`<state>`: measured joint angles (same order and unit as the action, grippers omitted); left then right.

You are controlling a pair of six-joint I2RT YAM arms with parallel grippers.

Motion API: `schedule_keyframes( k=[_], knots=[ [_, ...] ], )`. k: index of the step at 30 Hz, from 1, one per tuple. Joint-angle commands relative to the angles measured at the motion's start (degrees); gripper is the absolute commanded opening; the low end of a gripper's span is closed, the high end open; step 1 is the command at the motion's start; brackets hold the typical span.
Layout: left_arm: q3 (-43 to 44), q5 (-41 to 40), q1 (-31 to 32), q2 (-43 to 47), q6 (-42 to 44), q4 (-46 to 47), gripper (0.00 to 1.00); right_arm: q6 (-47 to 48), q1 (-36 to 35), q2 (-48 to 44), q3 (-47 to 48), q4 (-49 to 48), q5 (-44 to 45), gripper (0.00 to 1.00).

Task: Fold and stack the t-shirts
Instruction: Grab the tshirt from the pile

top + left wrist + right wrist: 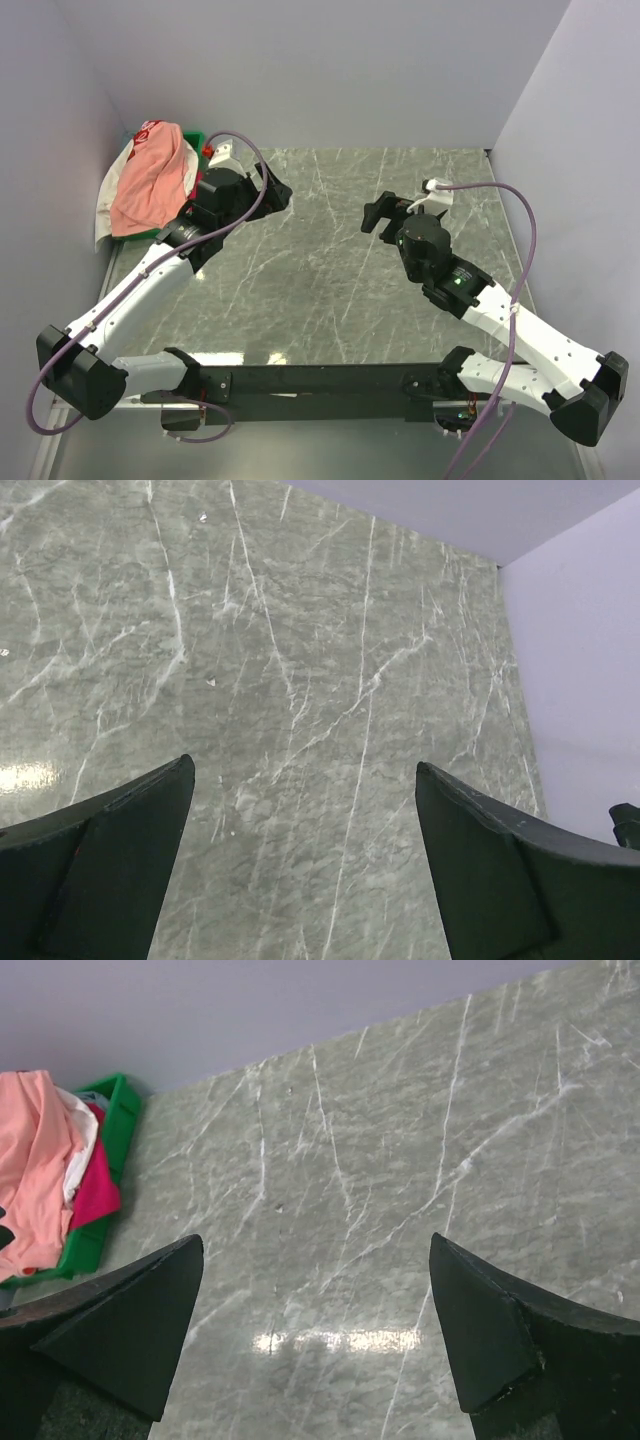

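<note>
The salmon-pink shirt lies uppermost, so next my left gripper goes left in the top view and down onto the salmon-pink shirt near the red print (158,148).
The t-shirts lie piled in a heap at the far left corner. The salmon-pink shirt (150,180) is on top, with the white shirt (104,205) under it and a bit of red print (147,129) at the back. In the right wrist view the salmon-pink shirt (35,1160), the white shirt (82,1145) and the magenta shirt (98,1192) show at the left edge. My left gripper (276,190) is open and empty, just right of the heap, over bare table (302,765). My right gripper (377,212) is open and empty at mid table (315,1240).
A green plastic tray (196,136) holds the heap; it also shows in the right wrist view (122,1110). Lavender walls close the table on the left, back (330,70) and right. The grey marble tabletop (320,260) lies between the arms.
</note>
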<state>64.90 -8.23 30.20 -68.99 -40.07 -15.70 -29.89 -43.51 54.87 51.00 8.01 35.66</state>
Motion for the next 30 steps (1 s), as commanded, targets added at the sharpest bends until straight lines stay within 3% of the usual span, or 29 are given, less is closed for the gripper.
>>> schedule_keyframes(
  k=[1,11,12,18,20,24,30],
  knots=[
    [-0.4,0.3,-0.1,1.2,-0.9,2.0,0.98,1.1,0.0,-1.3,-0.1,-0.1,0.4,1.00],
    [4.4,-10.0,-2.3,-2.5,-3.5,-2.2,0.98,2.5,0.0,-1.9,0.0,1.2,-4.3,1.00],
    [6.4,-14.4,-4.9,-3.3,-5.0,-3.3,0.98,2.6,0.0,-1.8,0.1,1.5,-4.6,1.00],
    [14.0,-18.7,-24.2,-11.0,-8.9,-6.3,0.99,1.9,0.0,-0.7,0.0,2.0,-8.3,1.00],
    [16.7,-25.2,-26.8,-14.5,-8.5,-7.4,0.99,1.7,0.0,-0.8,-1.3,1.0,-10.2,1.00],
    [22.8,-24.1,-36.4,-21.7,-9.1,-7.9,0.97,1.4,0.0,-0.1,-1.2,1.7,-11.7,1.00],
    [35.1,-21.0,-41.2,-39.2,-6.1,-9.2,0.92,2.6,-0.1,0.1,-1.1,0.7,-12.7,1.00]
  ],
)
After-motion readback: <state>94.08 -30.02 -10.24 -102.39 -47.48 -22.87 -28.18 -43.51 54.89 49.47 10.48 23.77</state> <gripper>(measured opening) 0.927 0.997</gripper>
